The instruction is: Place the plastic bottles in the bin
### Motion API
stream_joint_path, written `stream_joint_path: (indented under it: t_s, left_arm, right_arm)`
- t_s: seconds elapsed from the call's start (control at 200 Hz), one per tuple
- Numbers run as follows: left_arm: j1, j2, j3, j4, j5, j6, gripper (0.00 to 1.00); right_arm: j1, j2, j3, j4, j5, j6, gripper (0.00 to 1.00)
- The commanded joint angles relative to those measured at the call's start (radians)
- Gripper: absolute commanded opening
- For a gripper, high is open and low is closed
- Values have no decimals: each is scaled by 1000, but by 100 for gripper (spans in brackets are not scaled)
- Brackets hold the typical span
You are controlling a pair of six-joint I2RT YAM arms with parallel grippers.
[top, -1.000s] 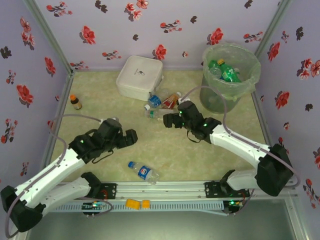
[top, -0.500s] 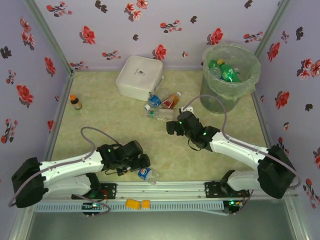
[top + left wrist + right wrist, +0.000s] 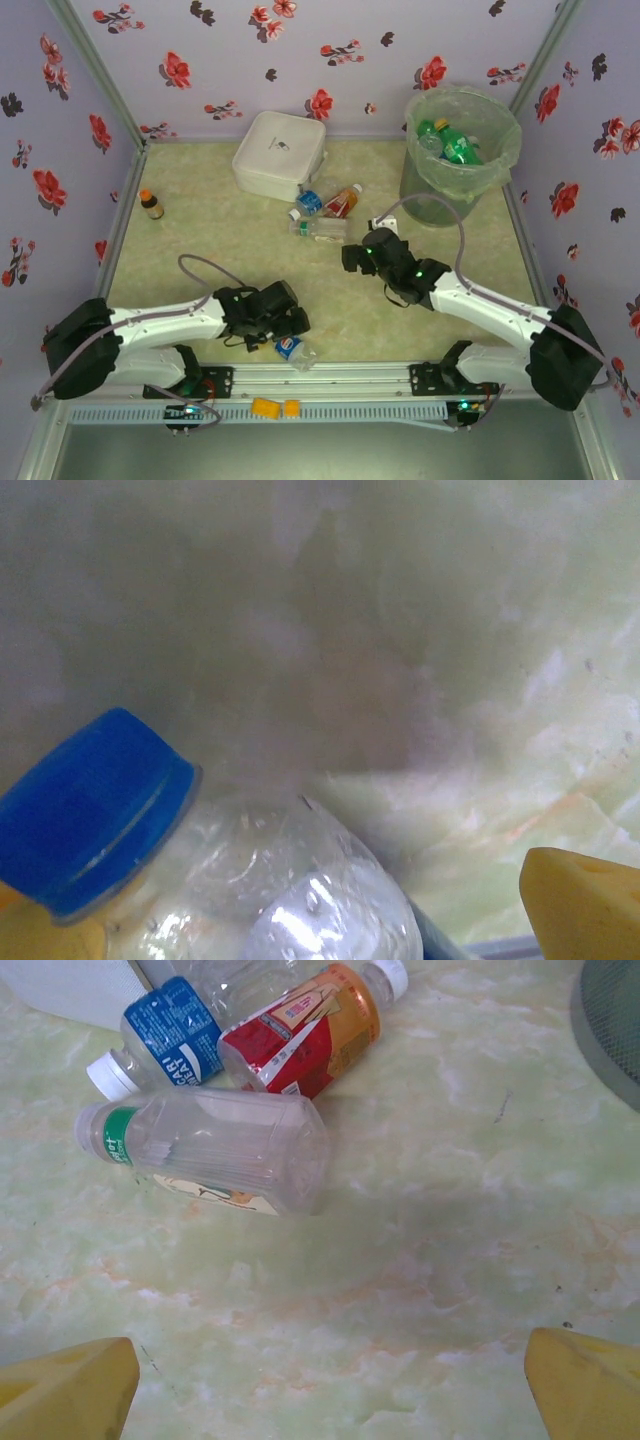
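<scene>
I should keep my left gripper low over the bottle and line up its yellow fingers with the neck behind the blue cap (image 3: 90, 810) before closing them, as that end still lies across one of them.
A clear plastic bottle (image 3: 293, 349) with a blue cap (image 3: 90, 810) and a blue label lies near the table's front edge. My left gripper (image 3: 287, 325) is down over its cap end, open, and the bottle (image 3: 280, 880) lies across one of the yellow fingertips (image 3: 580, 905). Three more bottles lie mid-table: a blue-labelled one (image 3: 175, 1040), a red-orange one (image 3: 300, 1035) and a clear one (image 3: 210, 1150) with a green neck band. My right gripper (image 3: 352, 258) hovers just in front of them, open and holding nothing (image 3: 328, 1390). The bin (image 3: 480, 185) at the back right holds green bottles (image 3: 460, 148).
A white square lidded box (image 3: 280, 155) stands at the back, touching the bottle cluster. A tiny brown bottle (image 3: 151, 204) with an orange cap stands by the left wall. Flowered walls close in three sides. A metal rail (image 3: 330, 378) runs along the front edge.
My left arm has swung down and to the right, from mid-table to the bottle at the front edge, now low over it. The right gripper has drawn back slightly from the bottle cluster.
</scene>
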Motion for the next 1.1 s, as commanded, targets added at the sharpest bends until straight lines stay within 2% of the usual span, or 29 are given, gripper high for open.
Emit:
stream_joint_path:
  t_s: [0.0,0.1,0.305,0.6,0.885,1.095]
  left_arm:
    - [25,40,38,38,-16,24,98]
    - [53,80,59,59,-23,41,95]
    - [85,149,110,85,-37,88,73]
    - [120,175,121,134,-59,89,55]
    - [170,143,101,194,-97,92,44]
    - [256,105,109,236,-93,150,43]
  right_arm:
    - [6,-44,-6,-47,58,-8,100]
    - [7,-74,-13,-63,73,-10,100]
    - [7,-147,-42,-100,109,-9,100]
    - [6,-199,-72,-111,151,-13,100]
    - [7,-157,-68,-85,152,-29,100]
    - [6,-128,-66,-71,161,-37,100]
